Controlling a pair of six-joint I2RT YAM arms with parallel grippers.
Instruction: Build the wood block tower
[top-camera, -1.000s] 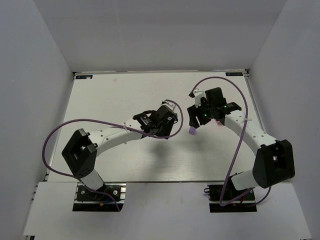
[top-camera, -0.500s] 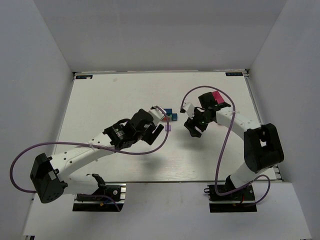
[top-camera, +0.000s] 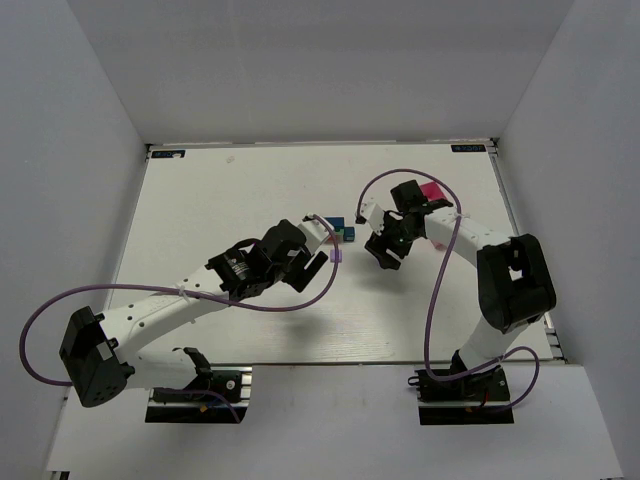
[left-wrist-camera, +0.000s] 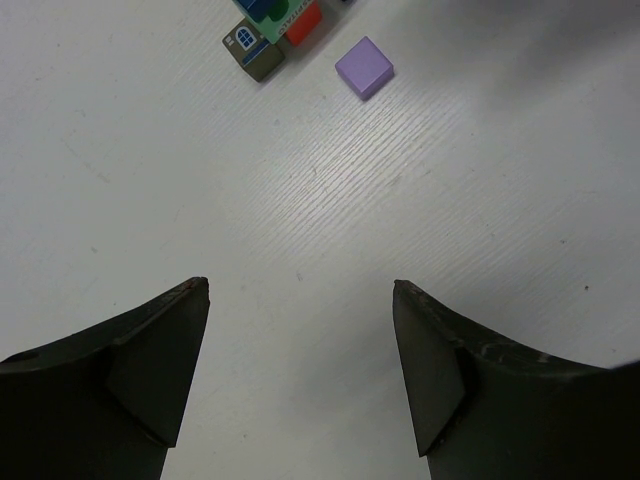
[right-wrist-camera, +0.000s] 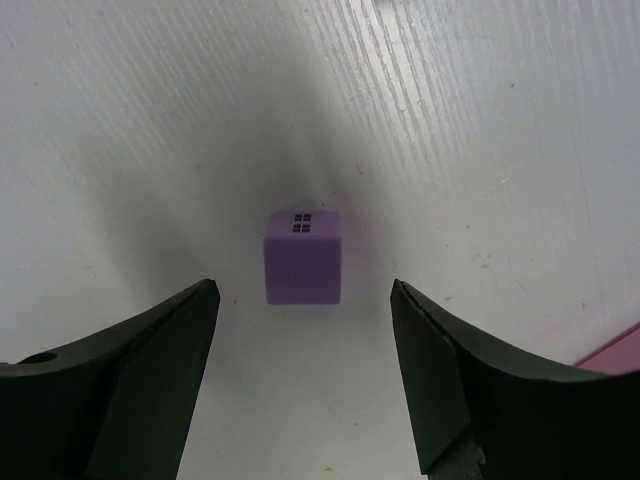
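Observation:
The robot's right gripper should next go down over the purple cube with window prints, which is just below its fingertips, because the cube already shows centered between them.
The wood block tower is a small cluster (left-wrist-camera: 268, 30) of olive, red, green and blue cubes at the top edge of the left wrist view; from above only its blue cubes (top-camera: 343, 230) show. A loose purple cube (left-wrist-camera: 364, 67) lies beside it, seen from above as the purple cube (top-camera: 335, 255). My left gripper (left-wrist-camera: 300, 290) stands open over bare table, short of both, and from above the left gripper (top-camera: 320, 258) is just left of that cube. Another purple cube (right-wrist-camera: 304, 257) with small window prints sits just beyond my open right gripper (right-wrist-camera: 303, 288). From above the right gripper (top-camera: 385, 252) hides it.
A pink box (top-camera: 432, 192) lies behind the right gripper; its edge (right-wrist-camera: 615, 350) shows at the lower right of the right wrist view. White walls close in the table (top-camera: 220, 200) at the back and sides. Purple cables loop from both arms.
The left arm has swung left, to the front and up, uncovering the blue cubes, with a purple cube now by its opened fingers. The right gripper has come down and left over the other purple cube.

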